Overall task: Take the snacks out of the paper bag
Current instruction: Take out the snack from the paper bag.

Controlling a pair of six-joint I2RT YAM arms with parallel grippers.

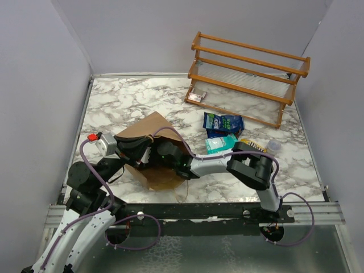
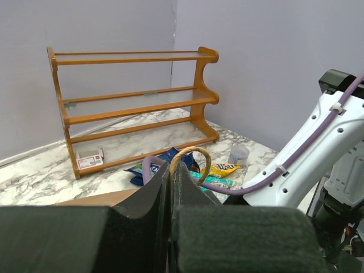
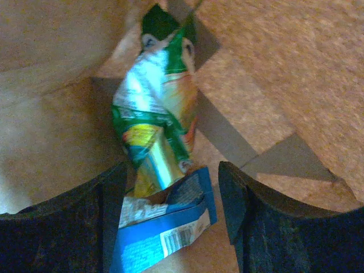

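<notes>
My right gripper pushes deeper into the bag next, over the blue packet, to the green and yellow packet's near edge point(image 3: 156, 173), which points between my open fingers.
The brown paper bag point(image 1: 152, 129) lies on its side on the marble table, mouth toward the arms. My left gripper point(image 1: 143, 152) is shut on its twisted paper handle point(image 2: 196, 154), seen close up in the left wrist view point(image 2: 169, 170). My right gripper point(image 3: 170, 196) is inside the bag and open. A blue snack packet point(image 3: 165, 230) lies between its fingers with a gap on the right side. A green and yellow packet point(image 3: 159, 108) lies just beyond. Outside the bag rest a blue packet point(image 1: 223, 123), a teal one point(image 1: 220, 143) and a yellow one point(image 1: 253, 145).
A wooden shelf rack point(image 1: 250, 74) stands at the back right, with a small pale box point(image 1: 197, 96) at its foot. A clear cup point(image 1: 274, 147) sits beside the yellow packet. Grey walls enclose the table on three sides.
</notes>
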